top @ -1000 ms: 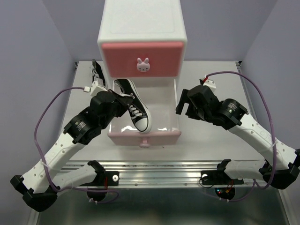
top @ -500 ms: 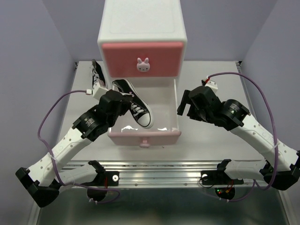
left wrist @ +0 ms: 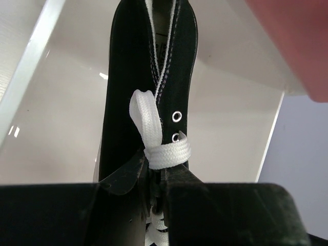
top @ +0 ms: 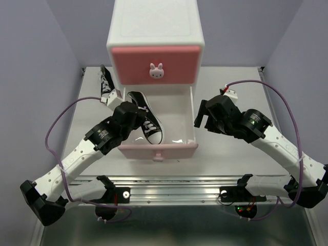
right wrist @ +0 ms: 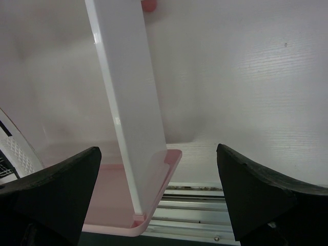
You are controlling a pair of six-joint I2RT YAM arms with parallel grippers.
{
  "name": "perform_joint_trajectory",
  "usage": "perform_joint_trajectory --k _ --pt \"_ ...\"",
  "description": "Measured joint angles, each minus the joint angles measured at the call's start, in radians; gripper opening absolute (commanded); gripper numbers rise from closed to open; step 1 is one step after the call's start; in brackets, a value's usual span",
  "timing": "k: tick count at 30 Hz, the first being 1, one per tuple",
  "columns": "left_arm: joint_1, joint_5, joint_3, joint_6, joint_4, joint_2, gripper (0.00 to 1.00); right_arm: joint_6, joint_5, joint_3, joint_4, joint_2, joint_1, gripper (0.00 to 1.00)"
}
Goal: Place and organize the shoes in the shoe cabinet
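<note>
The held black sneaker slants. My left gripper next turns it parallel to the open drawer's side by the second sneaker and lowers it toward the drawer's bottom.
The white shoe cabinet (top: 156,31) stands at the back, its upper dark pink drawer shut and its lower pale pink drawer (top: 158,149) pulled out. My left gripper (top: 131,110) is shut on a black sneaker (top: 147,119) at its laced upper and holds it inside the open drawer's left half, toe toward the front. In the left wrist view the gripper (left wrist: 159,177) pinches the shoe (left wrist: 148,77) by the eyelets. A second black sneaker (top: 106,78) lies left of the cabinet. My right gripper (top: 201,114) is open, with the drawer's right wall (right wrist: 128,102) between its fingers. The orange shoes are out of view.
The bunny knob (top: 156,70) sits on the upper drawer front. The metal rail (top: 179,184) runs along the table's near edge. Purple walls close in the table (top: 230,82) on both sides.
My left gripper has moved the black sneaker a little down into the open drawer. The right arm has hardly moved.
</note>
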Motion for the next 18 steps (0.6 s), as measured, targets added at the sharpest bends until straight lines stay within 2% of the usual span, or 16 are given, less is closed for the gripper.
perform_joint_trajectory --k 9,18 --pt "0.006 0.037 -0.063 0.161 0.079 0.016 0.0 -0.003 0.0 -0.001 0.0 0.0 0.0 1.0" --pt "0.095 0.104 -0.063 0.33 0.146 0.122 0.0 -0.004 0.006 -0.011 0.009 0.0 0.0 1.0"
